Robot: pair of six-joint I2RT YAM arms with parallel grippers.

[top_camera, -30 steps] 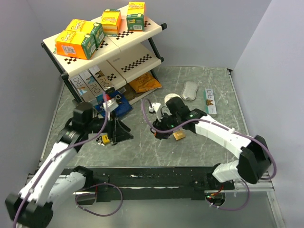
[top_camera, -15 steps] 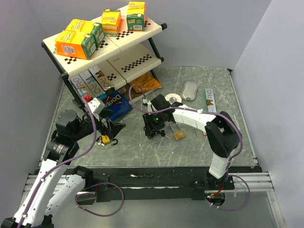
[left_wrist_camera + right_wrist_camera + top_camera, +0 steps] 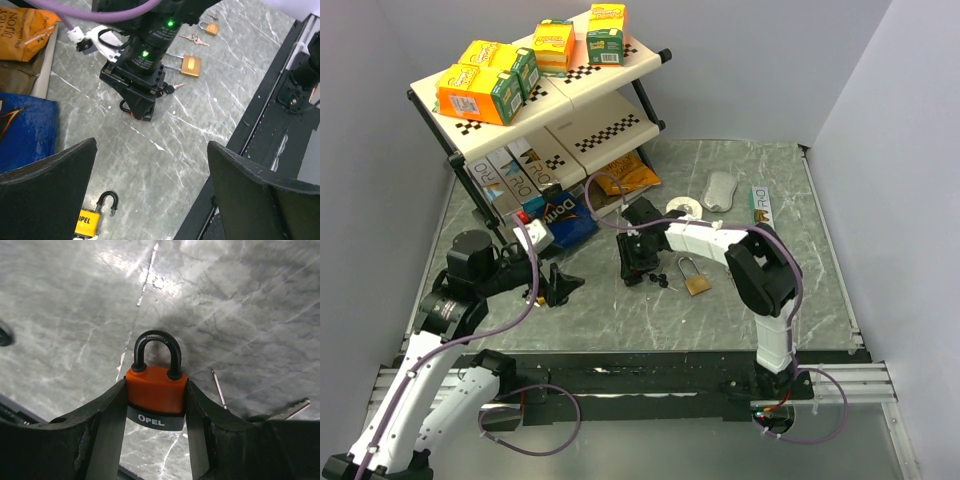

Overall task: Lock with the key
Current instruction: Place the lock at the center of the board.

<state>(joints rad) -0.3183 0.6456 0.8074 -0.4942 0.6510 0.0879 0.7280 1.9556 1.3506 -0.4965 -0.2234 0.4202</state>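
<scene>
My left gripper is above the yellow padlock's body, and the open shackle sticks out to one side. My left gripper will next tip its fingers down and lower them around the body.
My right gripper is shut on an orange Opel padlock with its black shackle closed, held low over the marble table. It shows in the top view and in the left wrist view. A black-headed key lies beside it, and a key blade shows at its right finger. A brass padlock lies just right of it. My left gripper is open and empty, above a yellow padlock with an open shackle.
A shelf rack with juice boxes stands at the back left, with a blue chip bag and an orange bag at its foot. A grey pouch and a slim box lie at the back right. More keys and a small padlock lie beyond.
My right gripper has moved left, away from the brass padlock, with its arm stretching out. My left arm has pulled back to the left and its gripper sits slightly lower in view.
</scene>
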